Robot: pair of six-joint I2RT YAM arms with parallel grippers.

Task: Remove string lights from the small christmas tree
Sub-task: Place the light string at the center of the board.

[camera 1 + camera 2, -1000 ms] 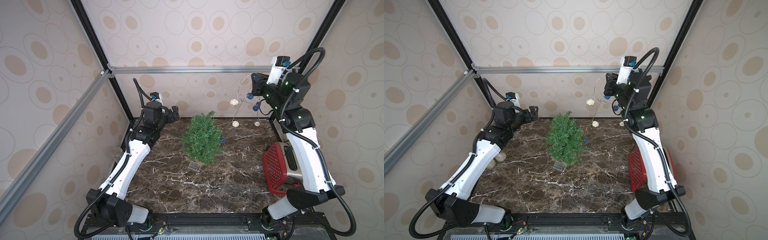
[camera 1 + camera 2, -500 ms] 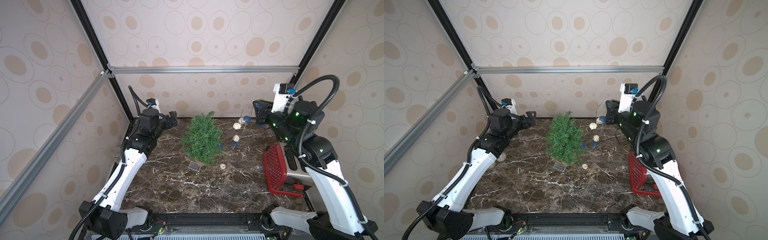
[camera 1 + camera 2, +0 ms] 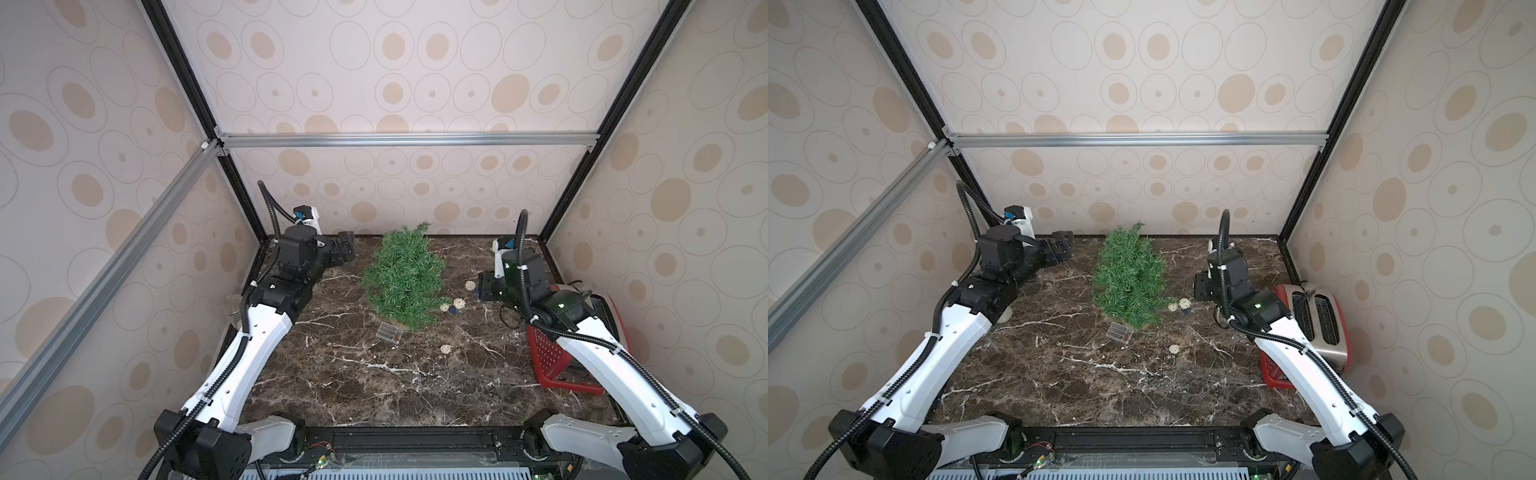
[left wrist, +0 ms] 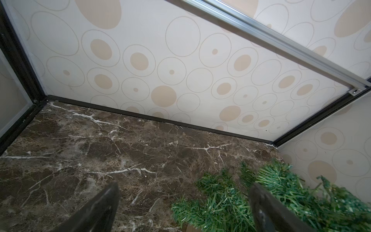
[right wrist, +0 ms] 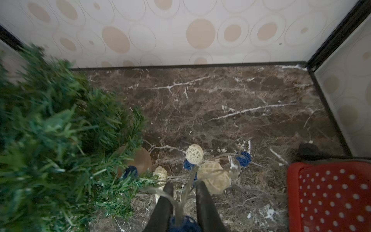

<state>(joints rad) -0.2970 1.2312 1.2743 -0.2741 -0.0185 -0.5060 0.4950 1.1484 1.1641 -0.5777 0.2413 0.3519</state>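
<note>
The lights are off the branches, and the other balls lie below my right gripper toward the tree [image 3: 402,280], so I should next move my right gripper down over those balls and release the clear wire.
The small christmas tree [image 3: 402,280] [image 3: 1128,282] stands upright at the back middle of the marble table. The string lights are off it. Cream and dark blue balls [image 3: 453,305] [image 3: 1179,306] lie right of its base, and one cream ball [image 3: 445,349] lies nearer the front. The clear battery box [image 3: 389,332] [image 3: 1119,333] lies in front of the tree. My right gripper [image 5: 184,187] [image 3: 484,286] hangs low beside the balls, shut on the clear wire, with a blue ball [image 5: 184,223] between its fingers. Left of the tree, my left gripper [image 4: 184,190] [image 3: 347,247] is open and holds nothing.
A red perforated basket [image 3: 552,361] [image 5: 329,192] sits at the right edge, with a red and steel toaster [image 3: 1316,324] behind it. A glass jar [image 3: 232,305] stands by the left wall under my left arm. The enclosure walls stand close around the table.
My right arm has swung down from high at the back to just above the table, bringing the string lights with it. The balls now lie on the marble. My left arm has shifted slightly.
</note>
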